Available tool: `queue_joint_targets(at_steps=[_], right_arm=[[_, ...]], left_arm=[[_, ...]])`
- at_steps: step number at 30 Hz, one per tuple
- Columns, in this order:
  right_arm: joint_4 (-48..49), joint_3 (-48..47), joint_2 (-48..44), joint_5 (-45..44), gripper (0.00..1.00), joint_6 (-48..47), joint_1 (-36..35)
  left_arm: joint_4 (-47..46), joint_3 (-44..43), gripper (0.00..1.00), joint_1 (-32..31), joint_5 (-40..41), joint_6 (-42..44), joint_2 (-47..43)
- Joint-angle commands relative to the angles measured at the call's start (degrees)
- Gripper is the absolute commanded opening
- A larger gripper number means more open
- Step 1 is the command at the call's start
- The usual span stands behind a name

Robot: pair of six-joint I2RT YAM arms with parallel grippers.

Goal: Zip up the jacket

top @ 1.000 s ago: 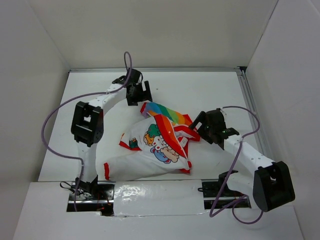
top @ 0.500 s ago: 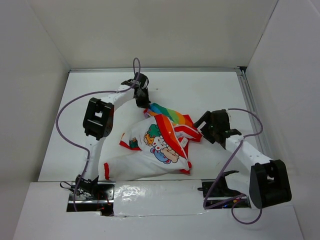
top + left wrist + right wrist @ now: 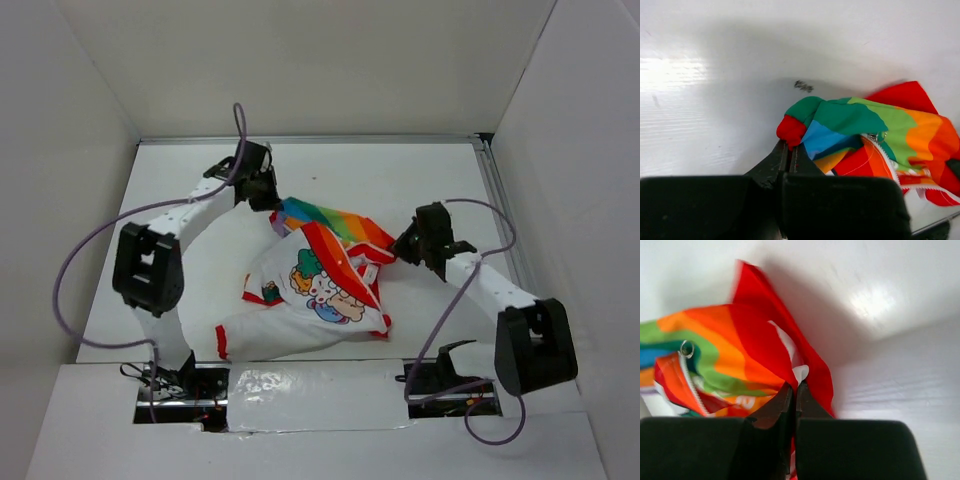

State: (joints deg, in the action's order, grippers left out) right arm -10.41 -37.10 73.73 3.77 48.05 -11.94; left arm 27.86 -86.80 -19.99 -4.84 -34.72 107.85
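Next, my left gripper lifts the crumpled jacket's red cuff, draws it left in the top view over bare tabletop and releases it while still high above the table.
The jacket [image 3: 322, 278] lies crumpled mid-table, its white side with the cartoon figure facing up and a rainbow-striped part spread toward the back. My left gripper [image 3: 270, 203] is at its far left corner, shut on a red cuff [image 3: 791, 131] of the rainbow sleeve [image 3: 850, 117]. My right gripper [image 3: 402, 249] is at the jacket's right edge, shut on red fabric [image 3: 770, 335] with a bit of white lining showing. A metal zipper pull [image 3: 875, 136] and white zipper teeth [image 3: 690, 377] lie open among the folds. The lower part of the zipper is hidden.
White walls close in the table [image 3: 400, 180] on three sides, and a metal rail [image 3: 500, 215] runs down the right edge. Purple cables loop from both arms. A silver-taped strip [image 3: 310, 385] covers the near edge between the arm bases.
Both grippers have gone from open to shut on the jacket. The left arm has swung out to the left, dragging the rainbow corner with it, and the jacket is stretched wider between the grippers.
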Motion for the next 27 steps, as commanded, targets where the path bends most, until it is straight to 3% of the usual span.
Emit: queue_joint_targets(at_steps=[1,5,8,13,17,22,27], right_arm=[[-5.6,-8.1,-11.1,-16.0,0.00,-1.7,-1.2],[-8.1,-11.4,-23.6,-29.1,0.00,-5.2,-2.0],[-8.2,-13.3,-33.3,-31.2,0.00,-10.7,-2.3],[-8.7,-17.9,-40.3,-30.8,0.00,-16.8,-2.7],[-5.7,-23.0,-44.9,-22.3,0.00,-22.5,-2.9],[-10.7,-36.0,-41.5,-13.4,0.00,-25.8,-3.1],[-12.4,-40.2,-28.5,-9.0,0.00,-26.2,-3.1]], left_arm=[[-3.2,1.0,0.00,0.6,4.6,0.5,-14.9],[-4.2,6.7,0.00,0.9,8.3,1.3,-29.1],[-5.0,10.6,0.00,1.0,10.5,0.7,-42.4],[-4.7,14.7,0.00,1.0,13.4,-0.4,-54.9],[-4.8,14.5,0.00,0.8,11.4,0.4,-62.8],[-4.9,13.9,0.00,0.7,10.0,0.2,-69.8],[-4.5,14.7,0.00,0.7,13.0,-0.7,-67.6]])
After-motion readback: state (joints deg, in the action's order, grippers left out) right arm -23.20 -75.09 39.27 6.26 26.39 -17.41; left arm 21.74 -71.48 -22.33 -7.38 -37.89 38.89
